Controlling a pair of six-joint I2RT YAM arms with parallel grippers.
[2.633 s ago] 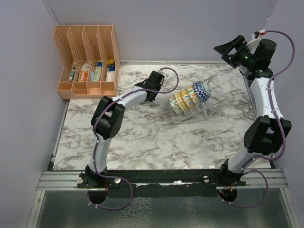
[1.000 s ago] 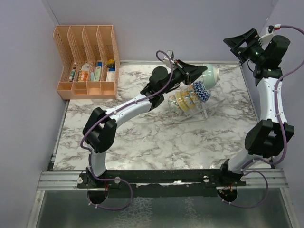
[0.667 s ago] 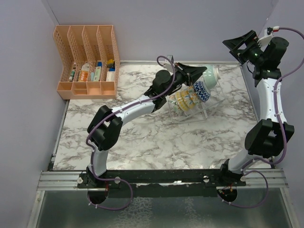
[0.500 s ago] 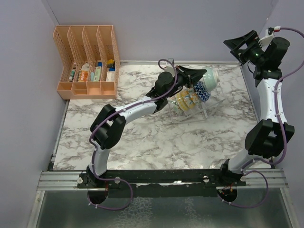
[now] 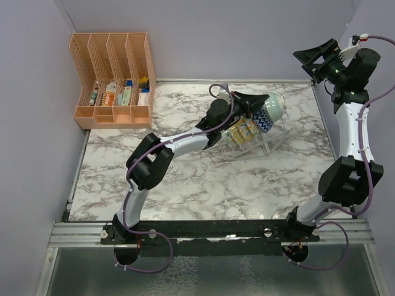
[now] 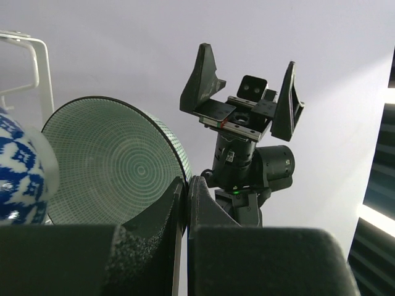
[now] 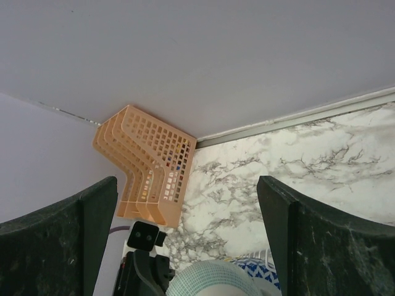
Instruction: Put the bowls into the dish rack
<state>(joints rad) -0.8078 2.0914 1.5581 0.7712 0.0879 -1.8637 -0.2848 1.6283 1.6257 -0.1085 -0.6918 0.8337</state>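
Note:
The teal bowl should go down into the rack's end slot [image 5: 279, 127] next. My left gripper should lower it there and let go of the bowl's rim.
My left gripper [image 5: 258, 102] is shut on the rim of the pale teal bowl [image 5: 273, 106] and holds it on edge at the far end of the wire dish rack [image 5: 271, 137]. In the left wrist view the fingers pinch the rim of the teal bowl [image 6: 111, 161], with a blue-and-white bowl [image 6: 18, 169] beside it. Several patterned bowls [image 5: 244, 129] stand in the rack's slots. My right gripper [image 5: 315, 57] is open and empty, raised high at the back right; it shows in the left wrist view [image 6: 244, 92].
An orange plastic file organizer [image 5: 114, 77] with small items stands at the back left; it also shows in the right wrist view [image 7: 148, 163]. Purple walls close the back and sides. The marble table [image 5: 185, 185] stretches in front of the rack.
My left gripper picked up the teal bowl and carried it over the rack, then lowered it toward the rack's far end. The right arm lifted slightly.

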